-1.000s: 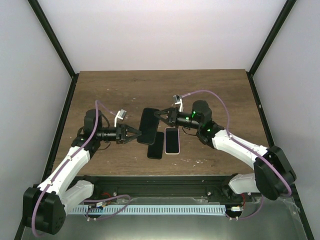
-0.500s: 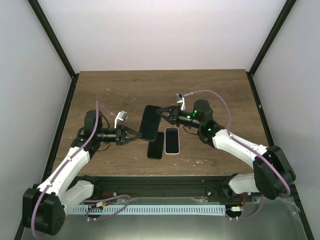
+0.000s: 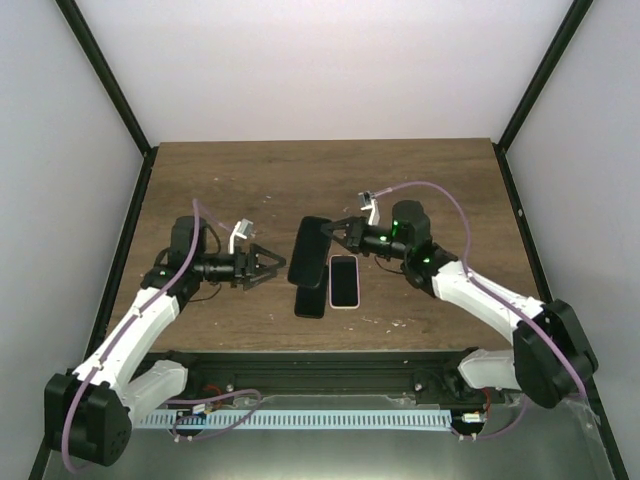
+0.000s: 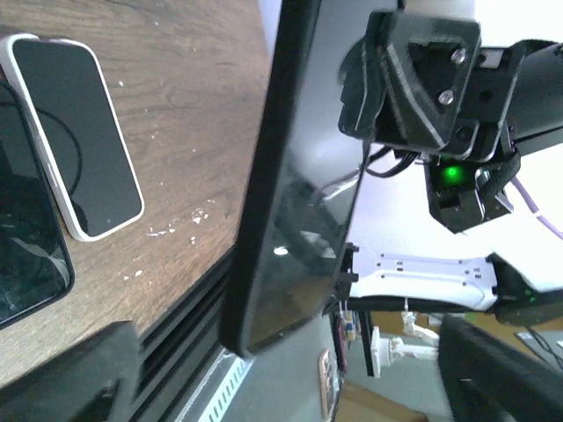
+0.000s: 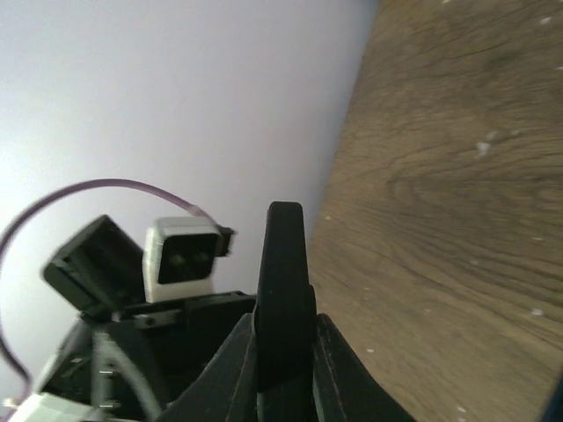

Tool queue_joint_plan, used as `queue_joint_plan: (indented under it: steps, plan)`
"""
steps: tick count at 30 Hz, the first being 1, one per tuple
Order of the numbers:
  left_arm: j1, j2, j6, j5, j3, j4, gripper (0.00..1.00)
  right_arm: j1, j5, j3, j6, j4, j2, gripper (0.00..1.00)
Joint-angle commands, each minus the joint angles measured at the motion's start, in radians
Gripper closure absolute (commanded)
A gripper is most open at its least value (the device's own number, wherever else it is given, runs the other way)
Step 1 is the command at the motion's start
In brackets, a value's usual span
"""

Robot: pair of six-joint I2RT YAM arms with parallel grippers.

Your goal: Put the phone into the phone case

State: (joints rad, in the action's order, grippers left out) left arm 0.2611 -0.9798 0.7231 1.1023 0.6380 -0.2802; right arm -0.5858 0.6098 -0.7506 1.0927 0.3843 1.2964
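I will lower the black phone case with my right gripper next. I will carry it to the right in the top view, beside the white-rimmed phone, where the table is empty.
My right gripper (image 3: 338,236) is shut on the top edge of the black phone case (image 3: 308,252) and holds it tilted above the table. In the right wrist view the case (image 5: 283,281) stands edge-on between the pinched fingers (image 5: 243,369). In the left wrist view the case (image 4: 295,193) shows a thick dark rim around a glossy face; I cannot tell whether a phone sits inside it. My left gripper (image 3: 270,266) is open just left of the case's lower end, not touching it. A black phone (image 3: 310,300) and a white-rimmed phone (image 3: 344,281) lie flat on the table.
The brown wooden table (image 3: 240,190) is walled by white panels with black corner posts. A black rail (image 3: 320,360) runs along the near edge between the arm bases. The black flat phone lies partly below the held case, and the white-rimmed one lies just to its right.
My left gripper closed on the case's lower end, then opened and stayed about where it was. The right gripper carried the case slightly to the right.
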Motion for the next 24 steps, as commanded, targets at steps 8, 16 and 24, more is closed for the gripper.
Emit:
queue_joint_plan:
  steps: [8,16,24]
  plan:
    - [-0.001,-0.019,-0.210,-0.195,0.163,-0.202,0.00,0.240,0.037,-0.052,-0.505,-0.628,-0.167,0.99]
    - [-0.001,-0.039,-0.277,-0.247,0.181,-0.279,0.00,0.362,0.043,-0.076,-0.675,-0.789,-0.051,0.98]
    - [-0.002,-0.048,-0.286,-0.248,0.184,-0.280,0.00,0.442,0.075,-0.060,-0.709,-0.759,0.098,0.98]
